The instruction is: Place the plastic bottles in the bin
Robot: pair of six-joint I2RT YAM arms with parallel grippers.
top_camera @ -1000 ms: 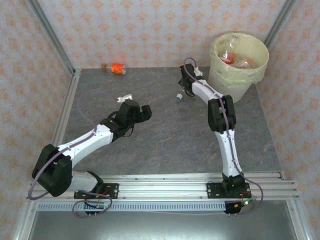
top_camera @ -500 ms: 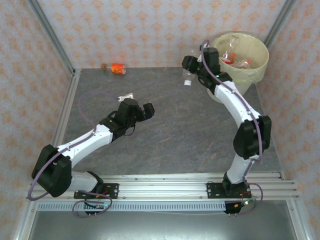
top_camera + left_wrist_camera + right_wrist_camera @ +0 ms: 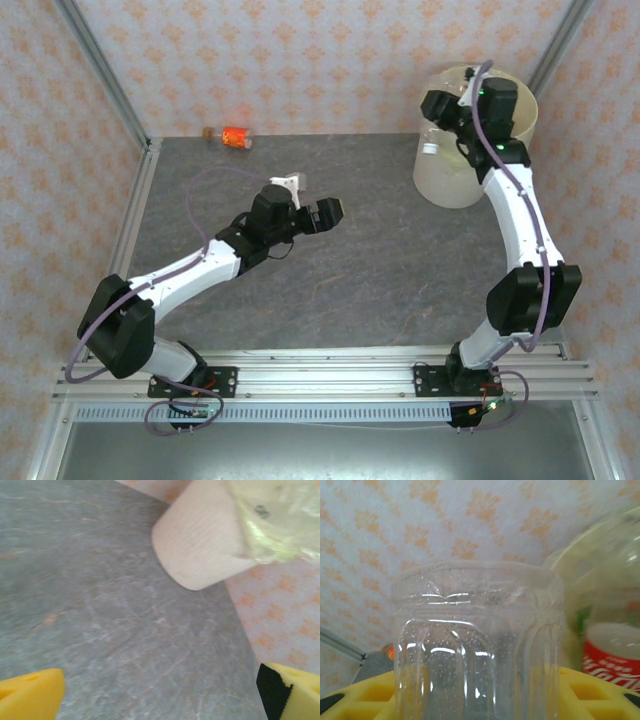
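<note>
The cap of the clear plastic bottle [image 3: 431, 143] hangs at the bin's rim. My right gripper therefore needs to move toward the corner post next, over the bin's opening [image 3: 524, 106], and let go of the bottle.
My right gripper [image 3: 438, 118] is up at the left rim of the bin [image 3: 447, 186], shut on a clear plastic bottle [image 3: 431, 143] that hangs cap down. In the right wrist view this bottle [image 3: 475, 645] stands between the yellow fingers [image 3: 360, 696]. A red-labelled bottle [image 3: 613, 656] lies behind it inside the bin's bag [image 3: 600, 560]. An orange-labelled bottle [image 3: 235, 137] lies by the far wall on the left. My left gripper [image 3: 331, 212] hovers open over the middle of the table, nothing between its fingertips [image 3: 30, 696], facing the bin [image 3: 200, 545].
Patterned walls close the table at the back and both sides, with metal posts in the far corners. The bin stands in the far right corner. The grey table [image 3: 360, 270] lies bare between the two arms.
My right arm has lifted the clear bottle off the table and swung it right and up to the bin's rim. My left arm has reached rightward toward the table's middle, still open.
</note>
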